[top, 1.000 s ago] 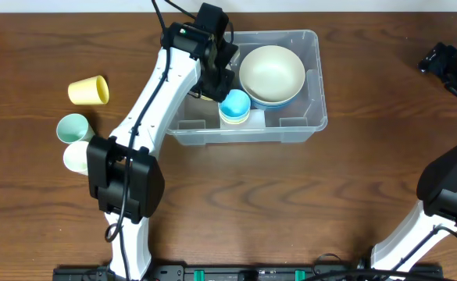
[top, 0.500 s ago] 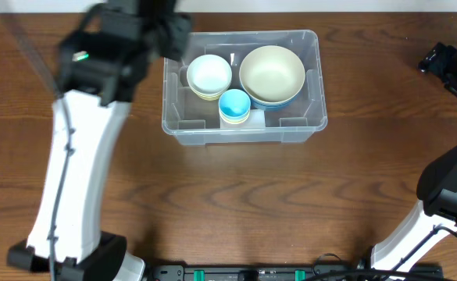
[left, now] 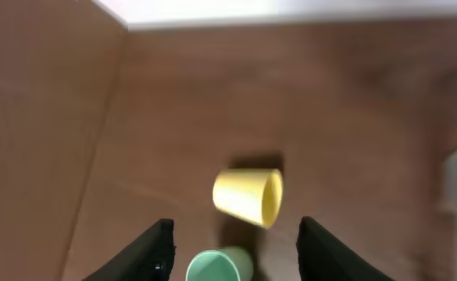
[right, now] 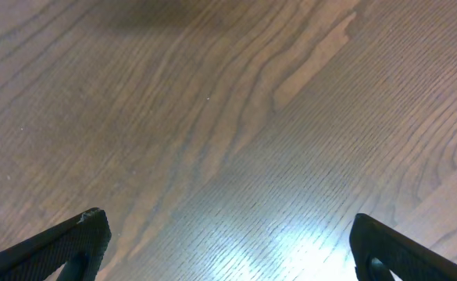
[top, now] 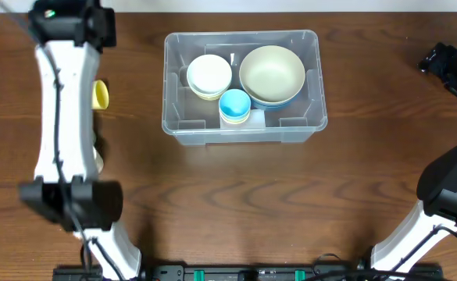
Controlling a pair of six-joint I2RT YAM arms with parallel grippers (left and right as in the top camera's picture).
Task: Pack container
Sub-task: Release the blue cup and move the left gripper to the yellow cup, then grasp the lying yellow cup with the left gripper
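The fingers of my left gripper come down toward the container to the yellow cup's rim (top: 104,94) (left: 272,199) next, because the yellow cup's opening faces that side.
The clear container (top: 242,34) stands at the back middle of the table. It holds a stack of cream bowls (top: 209,76), a blue cup (top: 234,105) and a large beige bowl (top: 272,72) on a blue one. My left gripper (left: 240,251) is open and empty, high above the table's left side. Below it a yellow cup (left: 248,197) lies on its side, also seen in the overhead view (top: 101,94). A green cup (left: 216,267) lies between the fingers in that wrist view. My right gripper (right: 228,250) is open over bare wood at the far right (top: 445,66).
A white cup (top: 97,158) shows partly behind my left arm (top: 60,117), which spans the table's left side from front to back. The table's back edge (left: 290,12) lies well beyond the yellow cup, with bare wood between.
My left arm has swung from over the container's left part to the table's left side. The cream bowl stack is now uncovered in the container. The right arm has not moved.
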